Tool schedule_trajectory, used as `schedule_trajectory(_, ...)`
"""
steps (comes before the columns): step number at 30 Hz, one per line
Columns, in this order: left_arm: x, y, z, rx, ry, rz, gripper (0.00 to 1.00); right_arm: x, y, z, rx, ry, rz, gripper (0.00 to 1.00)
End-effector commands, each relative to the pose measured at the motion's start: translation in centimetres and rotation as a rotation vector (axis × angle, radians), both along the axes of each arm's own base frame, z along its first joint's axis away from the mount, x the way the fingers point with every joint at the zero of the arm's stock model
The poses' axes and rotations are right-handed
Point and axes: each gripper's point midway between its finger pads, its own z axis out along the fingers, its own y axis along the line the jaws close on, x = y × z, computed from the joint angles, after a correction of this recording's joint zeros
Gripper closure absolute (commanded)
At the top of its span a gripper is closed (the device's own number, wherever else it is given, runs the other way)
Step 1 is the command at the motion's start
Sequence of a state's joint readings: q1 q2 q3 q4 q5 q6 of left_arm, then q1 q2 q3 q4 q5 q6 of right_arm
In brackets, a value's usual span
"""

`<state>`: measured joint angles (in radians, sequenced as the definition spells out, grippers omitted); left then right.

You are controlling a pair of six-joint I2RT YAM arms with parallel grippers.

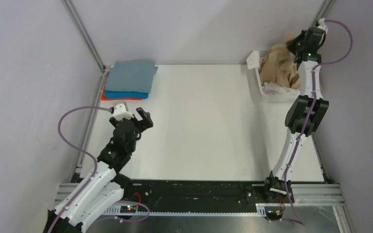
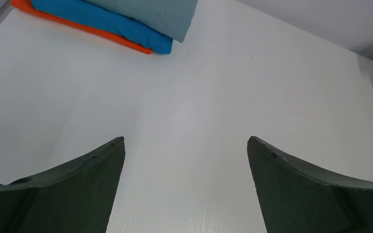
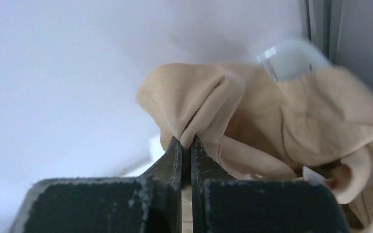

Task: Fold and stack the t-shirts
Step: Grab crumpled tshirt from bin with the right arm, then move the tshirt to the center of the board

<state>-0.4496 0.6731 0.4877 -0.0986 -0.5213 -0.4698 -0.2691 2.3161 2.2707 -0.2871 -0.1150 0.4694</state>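
Note:
I will lift my right gripper, swing it back and down over the bare tabletop and release the t-shirt's fold, because that space lies to its left in the top view.
A folded stack lies at the table's far left: a grey-blue t-shirt on a bright blue t-shirt on an orange t-shirt. The stack also shows in the left wrist view. A crumpled tan t-shirt sits in the white mesh basket at the far right. My right gripper is shut on a pinched fold of the tan t-shirt and holds it raised above the basket. My left gripper is open and empty over bare table, near the stack.
Grey walls and metal frame posts enclose the white table. White cloth lies under the tan t-shirt in the basket. A black rail runs along the near edge by the arm bases.

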Motion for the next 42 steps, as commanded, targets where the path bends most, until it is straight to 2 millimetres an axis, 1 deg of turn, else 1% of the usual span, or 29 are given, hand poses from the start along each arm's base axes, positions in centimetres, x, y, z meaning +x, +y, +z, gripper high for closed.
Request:
schedule_trajectory(1,0.2,0.4,2.1,-0.012,-0.054,0.026,0.00,-2.5,1.7,18.3,-0.131,-0.405,0.008,1.00)
schedule_trajectory(2,0.2,0.4,2.2,-0.010,-0.055,0.027,0.00,-3.3,2.4,20.7,-0.155,-0.453,0.017,1.00)
schedule_trajectory(3,0.2,0.4,2.3,-0.012,-0.058,0.027,0.00,-3.7,2.9,21.9,-0.169,-0.478,0.024,1.00)
schedule_trajectory(4,0.2,0.5,2.4,-0.013,-0.060,0.027,0.00,-4.6,4.0,24.7,-0.198,-0.534,0.037,1.00)
schedule_trajectory(5,0.2,0.4,2.5,-0.015,-0.063,0.026,0.00,-5.1,4.6,26.1,-0.211,-0.563,0.044,1.00)
schedule_trajectory(6,0.2,0.3,2.6,-0.018,-0.066,0.021,0.00,-6.3,6.0,28.9,-0.232,-0.624,0.060,1.00)
schedule_trajectory(8,0.1,0.2,2.8,-0.027,-0.072,0.016,0.00,-8.6,8.1,33.2,-0.248,-0.726,0.076,1.00)
schedule_trajectory(9,0.1,0.2,2.8,-0.033,-0.074,0.015,0.00,-9.4,8.8,34.7,-0.250,-0.764,0.080,1.00)
schedule_trajectory(10,0.0,0.1,2.8,-0.036,-0.075,0.010,0.00,-11.1,10.4,37.1,-0.253,-0.830,0.102,1.00)
schedule_trajectory(13,-0.1,0.1,2.8,-0.044,-0.079,0.006,0.00,-14.8,13.6,41.3,-0.259,-0.943,0.150,1.00)
schedule_trajectory(15,-0.1,0.0,2.9,-0.049,-0.083,0.000,0.00,-18.1,15.9,44.3,-0.265,-1.024,0.190,1.00)
schedule_trajectory(16,-0.2,-0.1,3.0,-0.052,-0.085,-0.003,0.00,-19.1,17.0,45.1,-0.259,-1.052,0.213,1.00)
schedule_trajectory(17,-0.2,-0.1,3.1,-0.055,-0.089,-0.005,0.00,-20.7,19.1,46.1,-0.245,-1.085,0.267,1.00)
schedule_trajectory(21,-0.5,-0.1,3.4,-0.066,-0.105,-0.011,0.00,-25.2,23.7,48.8,-0.204,-1.183,0.390,1.00)
schedule_trajectory(26,-1.0,-0.1,3.5,-0.085,-0.118,-0.019,0.00,-29.4,27.7,49.8,-0.181,-1.214,0.501,1.00)
schedule_trajectory(29,-1.4,-0.2,3.6,-0.100,-0.127,-0.034,0.00,-30.5,29.2,48.2,-0.181,-1.167,0.527,1.00)
schedule_trajectory(30,-1.5,-0.2,3.5,-0.105,-0.126,-0.036,0.00,-28.8,29.8,45.7,-0.176,-1.099,0.536,1.00)
schedule_trajectory(31,-1.7,-0.3,3.6,-0.113,-0.133,-0.044,0.00,-30.3,29.6,45.8,-0.164,-1.110,0.537,1.00)
schedule_trajectory(32,-1.8,-0.5,3.7,-0.125,-0.140,-0.054,0.00,-29.9,29.5,43.4,-0.147,-1.048,0.535,1.00)
schedule_trajectory(33,-1.9,-0.5,3.7,-0.130,-0.139,-0.061,0.00,-29.8,29.5,42.1,-0.117,-1.014,0.536,1.00)
schedule_trajectory(34,-2.1,-0.7,3.7,-0.143,-0.144,-0.074,0.00,-29.3,29.7,38.3,-0.106,-0.931,0.550,1.00)
schedule_trajectory(35,-2.2,-0.9,3.6,-0.150,-0.145,-0.081,0.00,-29.3,29.9,36.5,-0.087,-0.889,0.561,1.00)
schedule_trajectory(36,-2.4,-1.0,3.5,-0.163,-0.148,-0.091,0.00,-29.0,30.1,31.9,-0.061,-0.790,0.575,1.00)
schedule_trajectory(37,-2.5,-1.1,3.1,-0.166,-0.142,-0.093,0.00,-28.8,30.1,29.0,-0.048,-0.723,0.577,0.99)
schedule_trajectory(38,-2.6,-1.2,3.1,-0.178,-0.141,-0.098,0.00,-28.3,29.9,24.1,-0.032,-0.612,0.564,0.91)
schedule_trajectory(39,-2.7,-1.2,2.6,-0.181,-0.131,-0.099,0.00,-28.0,29.9,20.2,-0.027,-0.501,0.560,0.87)
schedule_trajectory(40,-2.8,-1.4,2.5,-0.194,-0.126,-0.105,0.00,-27.7,29.6,13.8,-0.035,-0.324,0.551,0.78)
schedule_trajectory(41,-2.9,-1.5,1.9,-0.199,-0.109,-0.109,0.00,-27.6,29.4,10.9,-0.047,-0.244,0.545,0.72)
schedule_trajectory(42,-3.1,-1.8,1.5,-0.202,-0.093,-0.122,0.00,-27.6,28.6,5.5,-0.079,-0.086,0.521,0.52)
